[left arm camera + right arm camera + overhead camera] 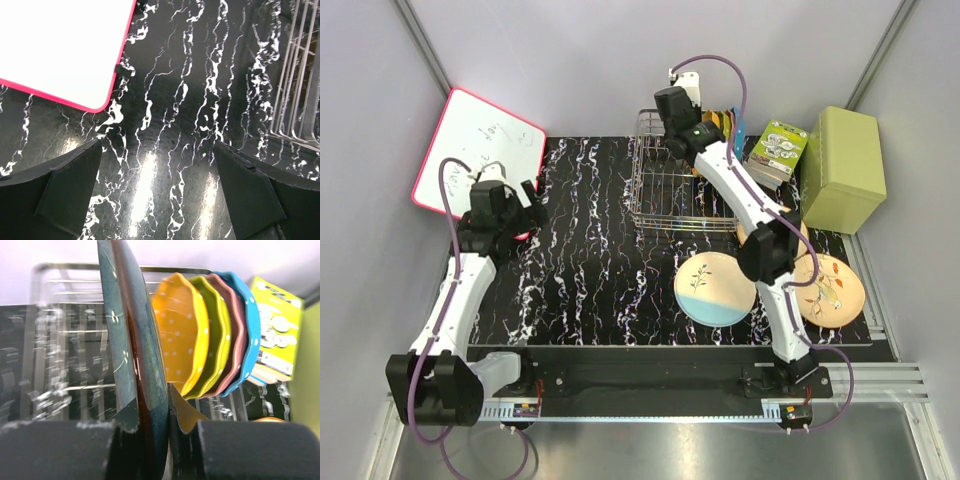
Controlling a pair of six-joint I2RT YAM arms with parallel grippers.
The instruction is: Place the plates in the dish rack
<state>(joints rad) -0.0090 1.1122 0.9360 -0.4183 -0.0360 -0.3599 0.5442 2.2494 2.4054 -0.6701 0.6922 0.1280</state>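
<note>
To seat the teal-blue plate (142, 340) on the open rack (660, 205) wires beside the orange plate, my right gripper should lower the plate first, then open.
My right gripper (152, 416) is shut on the rim of the teal-blue plate (142, 340), which stands on edge over the silver wire dish rack (55, 340). From above, the right gripper (678, 148) sits at the back of the dish rack (660, 205) and hides that plate. A cream and light-blue plate (715, 288) lies flat on the table. A peach-tan plate with leaf sprigs (832, 290) lies to its right. Another peach-tan plate (798, 228) is mostly hidden under the right arm. My left gripper (530, 205) (157, 165) hangs open over bare table, with nothing between its fingers.
Small orange, green, pink and blue plates (215, 335) stand on edge in the rack just right of the teal plate. An olive-green box (842, 168) and a printed packet (778, 152) stand at the back right. A red-edged whiteboard (475, 160) (55, 45) lies at the far left.
</note>
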